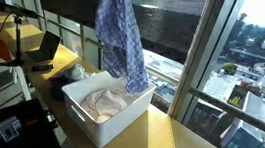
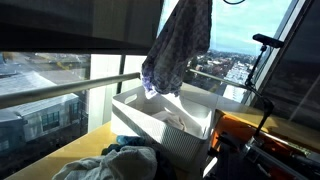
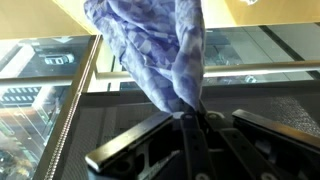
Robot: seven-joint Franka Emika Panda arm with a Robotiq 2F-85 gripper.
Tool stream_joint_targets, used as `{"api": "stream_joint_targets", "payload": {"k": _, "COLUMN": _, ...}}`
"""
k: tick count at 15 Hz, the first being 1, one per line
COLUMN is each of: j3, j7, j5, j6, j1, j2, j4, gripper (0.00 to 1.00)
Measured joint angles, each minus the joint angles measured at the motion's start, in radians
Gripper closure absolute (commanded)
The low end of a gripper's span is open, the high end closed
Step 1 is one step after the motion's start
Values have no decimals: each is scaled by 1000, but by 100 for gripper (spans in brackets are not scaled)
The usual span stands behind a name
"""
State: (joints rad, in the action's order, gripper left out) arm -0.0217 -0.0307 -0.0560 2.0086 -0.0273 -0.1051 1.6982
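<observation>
Next, my gripper lowers the cloth over the pale garment [image 1: 104, 102] inside, then opens, since the cloth's lower end dangles by the basket's far rim.
A blue and white patterned cloth [image 1: 119, 40] hangs in the air above a white basket [image 1: 98, 128]; its lower end dangles just over the basket's far rim. In an exterior view the same cloth [image 2: 178, 50] hangs over the white basket [image 2: 150, 125]. The gripper itself is above the top edge of both exterior views. In the wrist view my gripper [image 3: 192, 112] is shut on a bunched end of the cloth [image 3: 150, 45], which spreads away from the fingers. A pale pinkish garment [image 1: 104, 102] lies inside the basket.
A heap of bluish clothes [image 2: 120, 162] lies on the yellow wooden counter [image 1: 165, 141] beside the basket. Large window panes and metal frames [image 1: 210, 45] run along the counter. A laptop [image 1: 41, 49] and orange equipment [image 2: 265, 135] stand nearby.
</observation>
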Motion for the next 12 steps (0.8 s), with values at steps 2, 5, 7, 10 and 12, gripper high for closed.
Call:
{"api": "stream_joint_targets", "payload": {"k": 2, "j3": 1, "j7": 9, "j5": 0, "j6": 42, "j1": 1, "j2": 30, "j4": 50, "gripper": 99}}
{"api": "stream_joint_targets", "payload": {"k": 5, "j3": 5, "j7": 20, "j5": 0, "j6": 84, "j1": 4, "j2": 71, "j4": 97, "gripper": 99}}
{"api": "stream_joint_targets", "payload": {"k": 7, "j3": 6, "j7": 25, "j5": 0, "j6": 98, "j1": 6, "j2": 88, "j4": 117, "gripper": 99}}
{"api": "stream_joint_targets", "payload": {"k": 10, "j3": 6, "j7": 31, "j5": 0, "j6": 106, "j1": 6, "j2": 100, "j4": 140, "gripper": 99}}
{"api": "stream_joint_targets", "payload": {"k": 12, "j3": 5, "j7": 34, "j5": 0, "j6": 108, "j1": 6, "j2": 104, "j4": 150, "gripper": 99}}
